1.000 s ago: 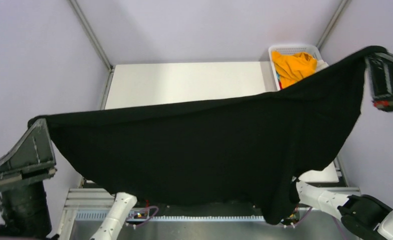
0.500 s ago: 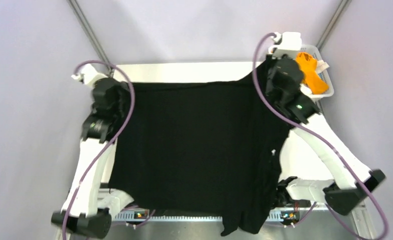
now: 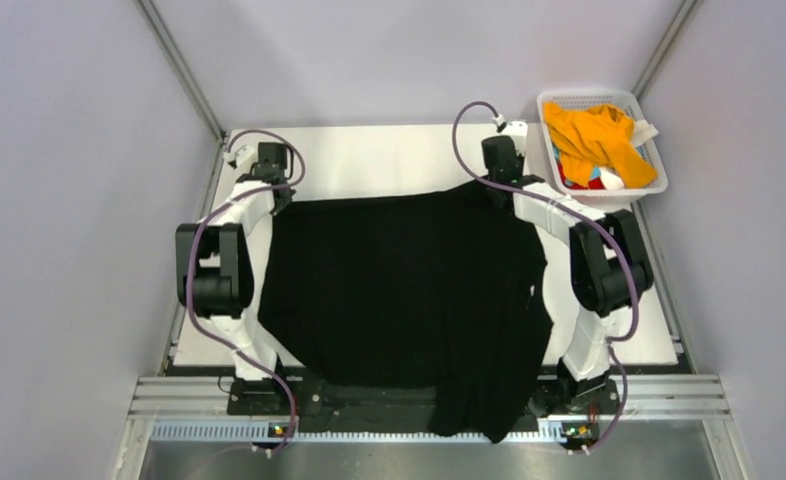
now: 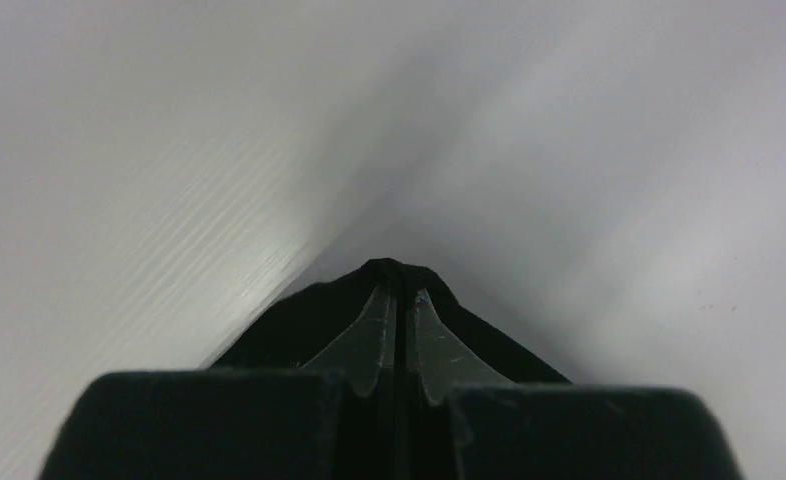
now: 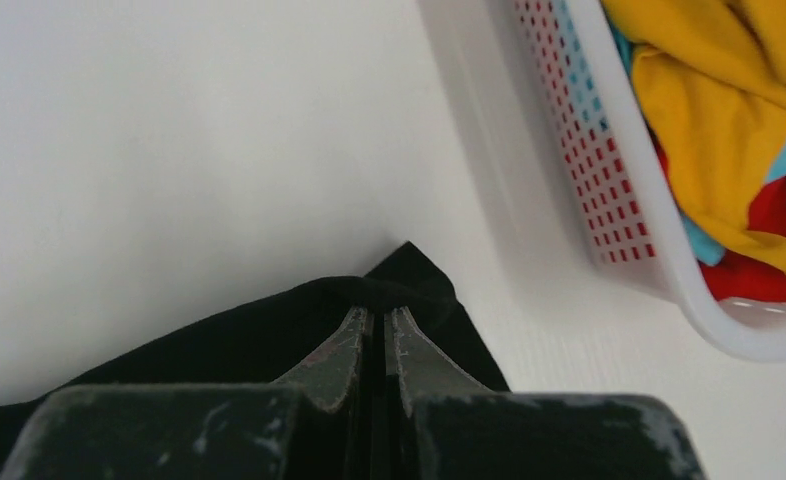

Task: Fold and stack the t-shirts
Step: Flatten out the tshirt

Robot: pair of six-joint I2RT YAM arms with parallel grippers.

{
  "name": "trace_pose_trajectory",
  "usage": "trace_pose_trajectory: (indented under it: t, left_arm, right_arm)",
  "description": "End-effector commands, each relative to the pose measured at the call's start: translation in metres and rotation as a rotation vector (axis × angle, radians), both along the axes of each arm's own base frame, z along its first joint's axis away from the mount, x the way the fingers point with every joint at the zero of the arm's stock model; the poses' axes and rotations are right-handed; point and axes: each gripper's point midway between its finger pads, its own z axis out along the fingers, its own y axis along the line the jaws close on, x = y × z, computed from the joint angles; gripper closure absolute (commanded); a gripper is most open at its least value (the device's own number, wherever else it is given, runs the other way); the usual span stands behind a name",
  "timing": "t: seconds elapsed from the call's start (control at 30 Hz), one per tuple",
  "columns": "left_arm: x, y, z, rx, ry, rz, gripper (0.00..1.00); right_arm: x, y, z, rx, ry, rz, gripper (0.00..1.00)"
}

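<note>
My left gripper will pull the black t-shirt's corner outward onto the bare white tabletop there and let go, since the t-shirt's near end hangs over the tabletop's front edge.
A large black t-shirt [image 3: 399,290] lies spread flat on the white table [image 3: 369,160], its near end hanging over the front edge. My left gripper [image 3: 272,190] is shut on its far left corner [image 4: 309,320], low over the table. My right gripper [image 3: 497,180] is shut on its far right corner [image 5: 419,290], also low. An orange-yellow t-shirt [image 3: 591,138] lies bunched in the basket with red, blue and white fabric under it; it also shows in the right wrist view [image 5: 729,110].
A white plastic mesh basket [image 3: 652,165] stands at the table's far right corner, just right of my right gripper; its wall shows in the right wrist view [image 5: 609,190]. Grey walls and metal frame posts enclose the table.
Both arms swung the black t-shirt from high in the air out over the table and lowered it; it now lies flat, with both grippers down at its far corners.
</note>
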Motion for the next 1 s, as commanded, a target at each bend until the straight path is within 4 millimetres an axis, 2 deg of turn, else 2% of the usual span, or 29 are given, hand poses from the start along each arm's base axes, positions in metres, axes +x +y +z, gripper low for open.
trace_pose_trajectory:
  t: [0.0, 0.23, 0.43, 0.47, 0.5, 0.53, 0.57, 0.6, 0.63, 0.67, 0.7, 0.73, 0.77, 0.83, 0.97]
  left_arm:
    - [0.052, 0.009, 0.02, -0.057, -0.111, 0.004, 1.0]
    - [0.088, 0.015, 0.01, -0.076, -0.114, -0.018, 1.0]
    - [0.118, 0.024, -0.004, -0.097, -0.08, -0.011, 1.0]
    - [0.125, 0.026, -0.004, -0.101, -0.083, -0.011, 0.91]
    - [0.133, 0.028, -0.002, -0.107, -0.095, -0.013, 0.76]
    - [0.14, 0.029, 0.0, -0.109, -0.106, -0.015, 0.61]
    - [0.151, 0.03, 0.011, -0.111, -0.139, -0.02, 0.43]
    - [0.158, 0.031, 0.019, -0.114, -0.16, -0.031, 0.12]
    - [0.164, 0.029, 0.026, -0.12, -0.176, -0.056, 0.03]
    - [0.169, 0.026, 0.036, -0.125, -0.197, -0.076, 0.01]
    - [0.171, 0.023, 0.045, -0.133, -0.214, -0.092, 0.01]
    - [0.17, 0.02, 0.059, -0.142, -0.237, -0.108, 0.01]
    - [0.168, 0.017, 0.065, -0.15, -0.246, -0.122, 0.01]
    - [0.158, 0.009, 0.078, -0.167, -0.261, -0.152, 0.01]
    - [0.122, -0.007, 0.079, -0.205, -0.229, -0.197, 0.01]
  right_arm:
    - [0.042, 0.013, 0.032, 0.105, -0.14, -0.01, 1.0]
    - [0.069, 0.013, 0.026, 0.1, -0.135, -0.02, 1.0]
    - [0.102, 0.011, 0.008, 0.147, -0.129, -0.017, 1.0]
    - [0.112, 0.012, 0.004, 0.172, -0.132, -0.008, 1.0]
    - [0.124, 0.012, 0.0, 0.201, -0.134, 0.006, 0.99]
    - [0.136, 0.013, -0.004, 0.226, -0.132, 0.027, 0.95]
    - [0.147, 0.017, -0.013, 0.247, -0.107, 0.055, 0.86]
    - [0.156, 0.021, -0.018, 0.272, -0.084, 0.08, 0.72]
    - [0.163, 0.025, -0.011, 0.298, -0.076, 0.095, 0.58]
    - [0.166, 0.029, -0.005, 0.313, -0.064, 0.104, 0.47]
    - [0.167, 0.032, 0.005, 0.327, -0.066, 0.116, 0.3]
    - [0.163, 0.035, 0.008, 0.342, -0.056, 0.131, 0.07]
    - [0.157, 0.039, 0.009, 0.36, -0.044, 0.149, 0.02]
    - [0.141, 0.045, 0.009, 0.396, -0.025, 0.18, 0.01]
    - [0.103, 0.062, 0.0, 0.496, 0.028, 0.252, 0.01]
